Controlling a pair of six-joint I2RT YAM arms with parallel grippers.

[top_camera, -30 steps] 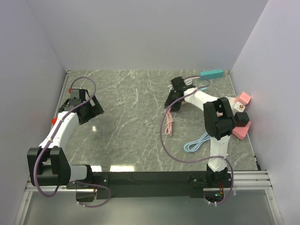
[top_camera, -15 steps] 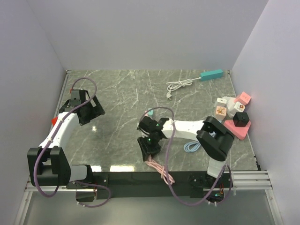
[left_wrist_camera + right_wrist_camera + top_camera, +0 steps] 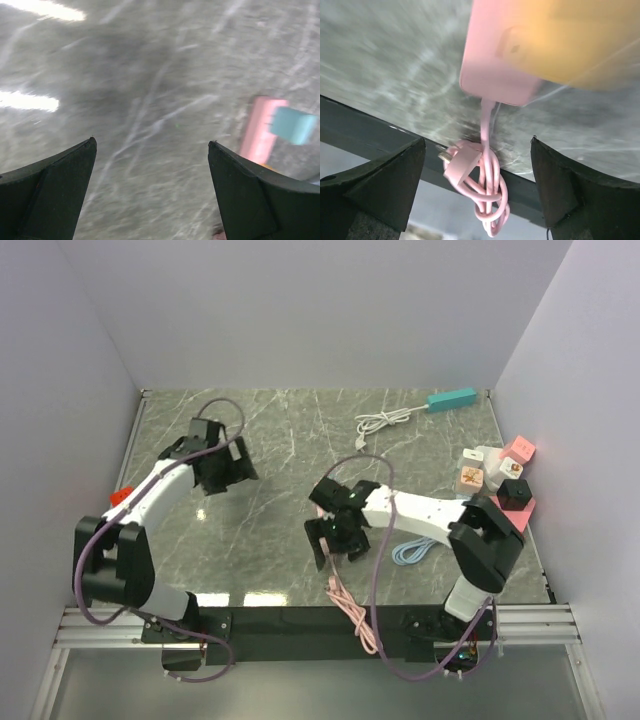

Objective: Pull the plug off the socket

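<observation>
The robot's left gripper needs to move right in the top view next, then go down over the teal plug (image 3: 294, 125).
In the right wrist view a pink socket strip (image 3: 520, 50) lies on the marble just beyond my right gripper (image 3: 477, 140). Its jaws stand wide open with nothing gripped. The strip's pink cord bundle (image 3: 487, 192) hangs over the table's front edge. From the top view my right gripper (image 3: 338, 545) hovers over the strip and hides it, while the cord (image 3: 350, 612) trails down past the front rail. The left wrist view, blurred, shows the pink strip (image 3: 257, 132) with a teal plug (image 3: 293, 125) on it. My left gripper (image 3: 151, 142) is open and empty, left of centre (image 3: 232, 478).
A teal power strip (image 3: 452, 398) with a white cable (image 3: 380, 422) lies at the back right. Small adapter cubes (image 3: 495, 470) and a pink tray (image 3: 510, 517) line the right wall. A light blue cable (image 3: 418, 549) lies beside the right arm. A red object (image 3: 121, 496) sits at the left edge.
My right arm swept from the back right to the front middle with the pink strip, then its jaws opened. The left arm swung right toward the centre.
</observation>
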